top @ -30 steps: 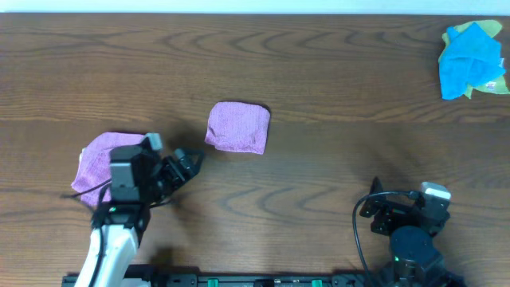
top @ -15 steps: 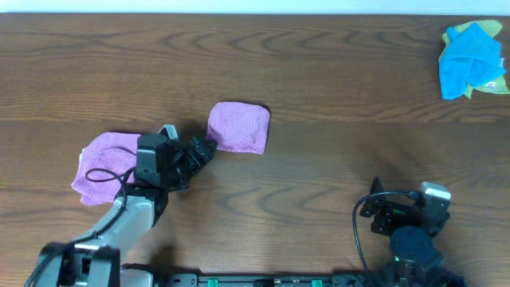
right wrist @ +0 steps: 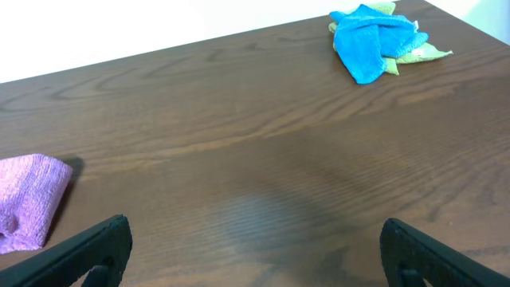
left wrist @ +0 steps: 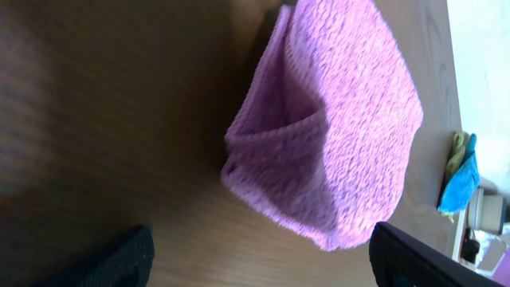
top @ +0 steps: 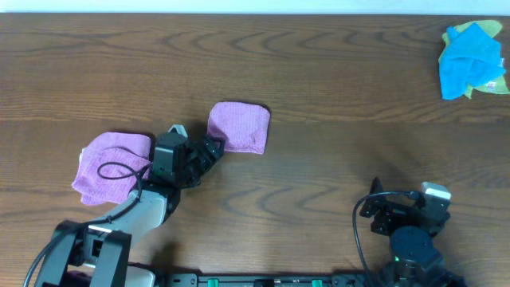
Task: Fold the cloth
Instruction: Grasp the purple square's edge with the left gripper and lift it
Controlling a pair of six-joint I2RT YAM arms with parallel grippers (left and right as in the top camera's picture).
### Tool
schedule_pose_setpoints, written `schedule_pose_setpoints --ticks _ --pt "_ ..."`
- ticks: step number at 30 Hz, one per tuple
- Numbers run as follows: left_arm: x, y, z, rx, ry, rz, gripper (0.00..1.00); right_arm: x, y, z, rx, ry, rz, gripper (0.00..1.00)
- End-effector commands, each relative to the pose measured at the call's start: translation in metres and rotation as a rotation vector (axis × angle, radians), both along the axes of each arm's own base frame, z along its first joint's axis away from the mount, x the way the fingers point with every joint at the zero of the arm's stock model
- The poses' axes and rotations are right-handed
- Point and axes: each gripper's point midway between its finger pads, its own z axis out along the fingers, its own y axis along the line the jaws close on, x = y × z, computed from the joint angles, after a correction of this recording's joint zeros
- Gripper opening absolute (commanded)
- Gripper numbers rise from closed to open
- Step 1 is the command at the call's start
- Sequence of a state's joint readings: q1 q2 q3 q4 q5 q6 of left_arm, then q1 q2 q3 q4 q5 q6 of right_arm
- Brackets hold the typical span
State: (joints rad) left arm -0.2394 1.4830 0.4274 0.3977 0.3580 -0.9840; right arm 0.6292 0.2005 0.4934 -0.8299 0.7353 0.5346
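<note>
The bunched edge of the folded cloth (top: pixel 239 126) (left wrist: pixel 275 163) is raised and lies just beyond the open fingers of my left gripper. My left gripper needs to move outward and down onto it.
A folded purple cloth (top: pixel 239 126) lies flat near the middle of the wooden table (top: pixel 335 96). It lies in the upper middle of the left wrist view (left wrist: pixel 335 119), with its folded layers and hem facing the camera, and shows at the left edge of the right wrist view (right wrist: pixel 32 199). A second purple cloth (top: pixel 111 163) lies rumpled at the left, partly under the left arm's cable. My left gripper (top: pixel 211 149) is open and empty, its fingertips (left wrist: pixel 263 263) just short of the folded cloth's lower left corner. My right gripper (top: pixel 381 211) is open and empty (right wrist: pixel 255 255) near the front edge.
A bright blue cloth (top: pixel 468 60) lies bunched on a yellow-green cloth (top: pixel 490 84) at the far right corner; both show in the right wrist view (right wrist: pixel 370 40). Bare wood lies between the folded cloth and the right arm.
My left gripper has moved right and away from the front edge, from beside the rumpled left cloth to the folded cloth's corner. The right arm and the cloths have not moved.
</note>
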Motion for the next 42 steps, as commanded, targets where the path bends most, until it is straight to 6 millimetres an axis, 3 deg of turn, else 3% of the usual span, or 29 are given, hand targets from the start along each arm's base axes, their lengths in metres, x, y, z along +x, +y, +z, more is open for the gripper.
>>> schedule_pose_setpoints --ticks 1,11,22,33,42 --pt "0.017 0.002 0.008 0.019 -0.029 0.038 0.88 -0.001 -0.004 0.000 0.007 -0.008 -0.027 0.99" --pt "0.024 -0.002 0.000 0.003 0.007 0.067 0.88 -0.001 -0.004 0.000 0.007 -0.008 -0.027 0.99" --pt "0.028 -0.020 -0.013 -0.058 0.035 0.118 0.88 -0.001 -0.004 0.000 0.007 -0.008 -0.027 0.99" --pt "0.038 -0.022 -0.021 -0.071 0.041 0.151 0.87 -0.001 -0.004 0.000 0.007 -0.008 -0.027 0.99" --pt "0.042 -0.033 -0.039 -0.065 0.088 0.138 0.81 -0.001 -0.004 0.000 0.007 -0.008 -0.027 0.99"
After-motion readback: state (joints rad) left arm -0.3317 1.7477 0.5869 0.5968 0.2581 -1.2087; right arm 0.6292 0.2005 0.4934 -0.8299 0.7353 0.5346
